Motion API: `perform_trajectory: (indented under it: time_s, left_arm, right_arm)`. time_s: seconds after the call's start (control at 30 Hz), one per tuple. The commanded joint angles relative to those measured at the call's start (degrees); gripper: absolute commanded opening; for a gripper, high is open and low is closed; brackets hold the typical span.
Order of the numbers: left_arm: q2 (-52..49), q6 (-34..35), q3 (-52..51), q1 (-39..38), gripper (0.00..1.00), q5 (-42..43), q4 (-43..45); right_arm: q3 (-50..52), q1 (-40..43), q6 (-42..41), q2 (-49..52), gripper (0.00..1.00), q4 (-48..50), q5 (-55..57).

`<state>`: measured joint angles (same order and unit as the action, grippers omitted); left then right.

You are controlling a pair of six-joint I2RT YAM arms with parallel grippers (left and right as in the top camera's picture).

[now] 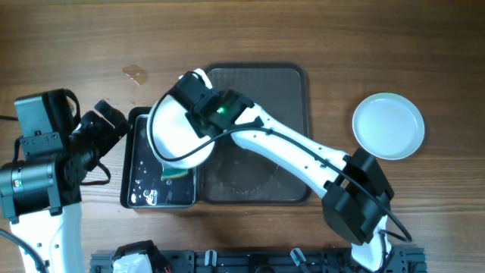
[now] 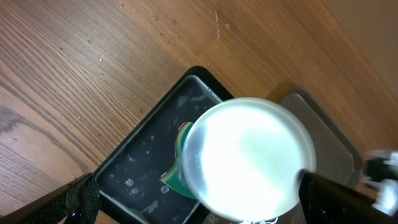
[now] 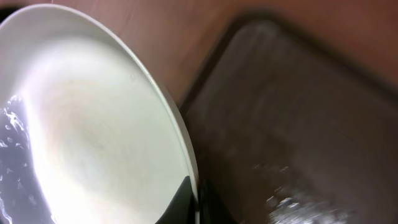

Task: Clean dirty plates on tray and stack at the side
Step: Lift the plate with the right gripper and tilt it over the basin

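The right gripper lifts next, swings across the tray, lowers over a clean white plate (image 1: pixel 388 126) beyond the tray for stacking and releases the held plate's rim.
My right gripper (image 1: pixel 195 98) is shut on the rim of a white plate (image 1: pixel 178 129) and holds it tilted above the small black basin (image 1: pixel 136 189). In the right wrist view its fingers (image 3: pixel 196 199) pinch the plate's edge (image 3: pixel 93 124). A green sponge (image 1: pixel 176 173) lies in the basin, partly hidden under the plate. My left gripper (image 1: pixel 120 125) is open and empty at the basin's left edge. In the left wrist view its fingers (image 2: pixel 202 208) sit wide apart, with the plate (image 2: pixel 249 158), the sponge (image 2: pixel 180 177) and the wet basin (image 2: pixel 134 155) ahead.
The large dark tray (image 1: pixel 288 83) lies right of the basin, wet and bare where it shows; it also shows in the right wrist view (image 3: pixel 298 112). A clean white plate (image 1: pixel 388 126) sits on the table at the right. My right arm crosses over the tray.
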<state>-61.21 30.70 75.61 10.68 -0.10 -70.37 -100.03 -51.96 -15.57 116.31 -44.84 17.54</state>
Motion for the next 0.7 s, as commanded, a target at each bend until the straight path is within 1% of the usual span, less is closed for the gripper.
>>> perform_trajectory:
  time_s: [0.0, 0.03, 0.17, 0.23, 0.4, 0.67]
  left_arm:
    - [0.0, -0.3, 1.0, 0.5, 1.00, -0.1, 0.0]
    - [0.0, -0.3, 1.0, 0.5, 1.00, -0.2, 0.0]
    - [0.0, -0.3, 1.0, 0.5, 1.00, -0.2, 0.0]
    - [0.0, -0.3, 1.0, 0.5, 1.00, -0.2, 0.0]
    - [0.0, -0.3, 1.0, 0.5, 1.00, -0.2, 0.0]
    - [0.0, -0.3, 1.0, 0.5, 1.00, -0.1, 0.0]
  right_arm:
    - [-2.0, -2.2, -0.9, -5.9, 0.05, 2.1, 17.6]
    - [-2.0, -2.9, -0.7, -6.8, 0.04, 2.7, 19.9]
    - [-2.0, -5.6, 6.7, -8.5, 0.04, 7.2, 25.0]
    - [-2.0, -6.8, 8.5, -8.5, 0.04, 8.7, 27.9]
    - [-2.0, -9.2, 9.6, -8.5, 0.04, 11.3, 37.2]
    - [-2.0, -12.8, 11.2, -8.5, 0.04, 11.4, 44.1]
